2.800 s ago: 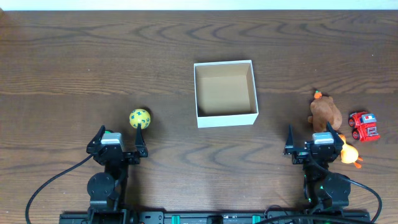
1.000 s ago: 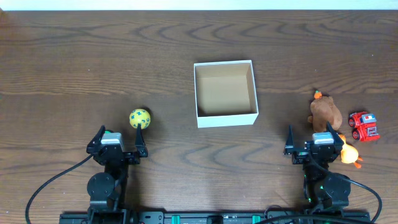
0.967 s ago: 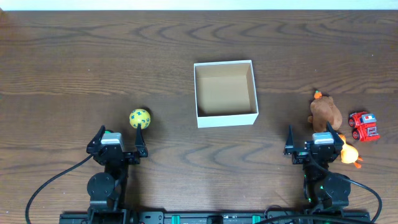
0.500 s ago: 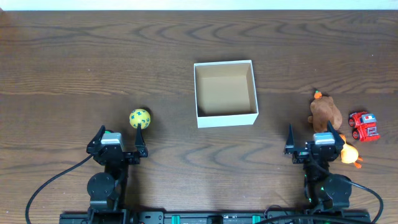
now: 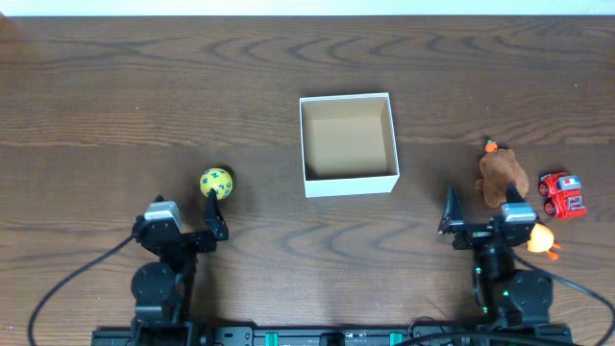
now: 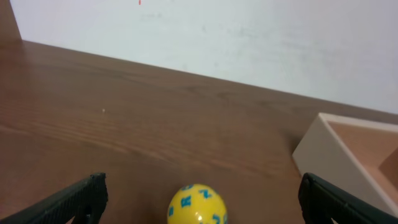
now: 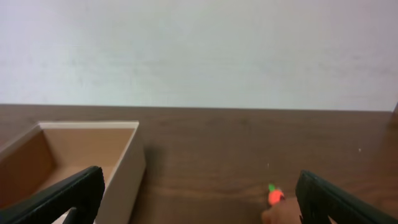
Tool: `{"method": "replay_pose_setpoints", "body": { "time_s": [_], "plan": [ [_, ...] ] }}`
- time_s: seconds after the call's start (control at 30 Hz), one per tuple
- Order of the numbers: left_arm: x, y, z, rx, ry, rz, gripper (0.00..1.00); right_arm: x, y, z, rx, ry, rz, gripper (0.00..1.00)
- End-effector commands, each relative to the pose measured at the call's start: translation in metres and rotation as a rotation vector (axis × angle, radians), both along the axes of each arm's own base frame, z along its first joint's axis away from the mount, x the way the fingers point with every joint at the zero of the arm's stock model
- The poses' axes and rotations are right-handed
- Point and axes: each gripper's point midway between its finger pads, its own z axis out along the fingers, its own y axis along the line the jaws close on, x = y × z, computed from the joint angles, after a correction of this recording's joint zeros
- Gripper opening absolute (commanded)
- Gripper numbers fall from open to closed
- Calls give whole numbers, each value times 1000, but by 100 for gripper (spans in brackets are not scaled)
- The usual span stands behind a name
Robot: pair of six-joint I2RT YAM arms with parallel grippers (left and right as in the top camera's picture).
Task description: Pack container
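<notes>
The truck is outside the container (image 5: 350, 180), so I will next move my right gripper to the right in the overhead view and tip it down onto the truck's cab (image 5: 569, 183).
The container (image 5: 350, 180) is a square open box with white walls and a tan inside, empty, at the table's middle. It also shows in the left wrist view (image 6: 323, 144) and the right wrist view (image 7: 127, 171). A yellow ball with blue letters (image 5: 215, 182) lies just ahead of my left gripper (image 5: 183, 219), which is open and empty; the ball (image 6: 197, 205) sits between its fingers' line. My right gripper (image 5: 485, 211) is open and empty, next to a brown plush toy (image 5: 502, 174), an orange toy (image 5: 543, 237) and a red toy truck (image 5: 562, 195).
A white wall stands behind the table's far edge (image 6: 186, 67). The plush's orange tip (image 7: 275, 197) shows low in the right wrist view. Cables run from both grippers outward to the sides.
Both arms have shifted slightly: the left gripper has turned a little and the right gripper has moved a bit to the right. The toys and the box lie as before.
</notes>
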Motion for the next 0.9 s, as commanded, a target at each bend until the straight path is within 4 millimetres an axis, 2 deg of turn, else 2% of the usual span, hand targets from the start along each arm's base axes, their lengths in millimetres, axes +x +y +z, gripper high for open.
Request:
{"method": "replay_pose_setpoints", "body": {
  "time_s": [0.0, 0.13, 0.23, 0.33, 0.47, 0.57, 0.67, 0.77, 0.87],
  "plan": [
    [5, 5, 49, -31, -40, 36, 98, -1, -3, 41, 36, -13, -13, 99],
    [27, 15, 83, -18, 35, 97, 98, 10, -9, 63, 29, 139, -40, 99],
    [49, 20, 96, -5, 129, 127, 98, 21, -19, 76, 22, 288, -80, 99],
    [71, 19, 95, 4, 240, 128, 98, 30, -40, 84, 36, 463, -155, 99],
    [91, 18, 78, 14, 361, 127, 98, 35, -75, 85, 36, 713, -227, 99],
    [98, 18, 66, 17, 398, 124, 98, 37, -97, 74, -40, 905, -157, 99],
    [99, 18, 63, 18, 407, 124, 98, 33, -119, 55, -150, 1064, -88, 99],
    [99, 18, 64, 18, 405, 124, 98, 45, -151, 35, -233, 1120, -70, 99],
    [99, 18, 64, 18, 405, 124, 98, 59, -176, 17, -244, 1135, -75, 99]
  ]
}}
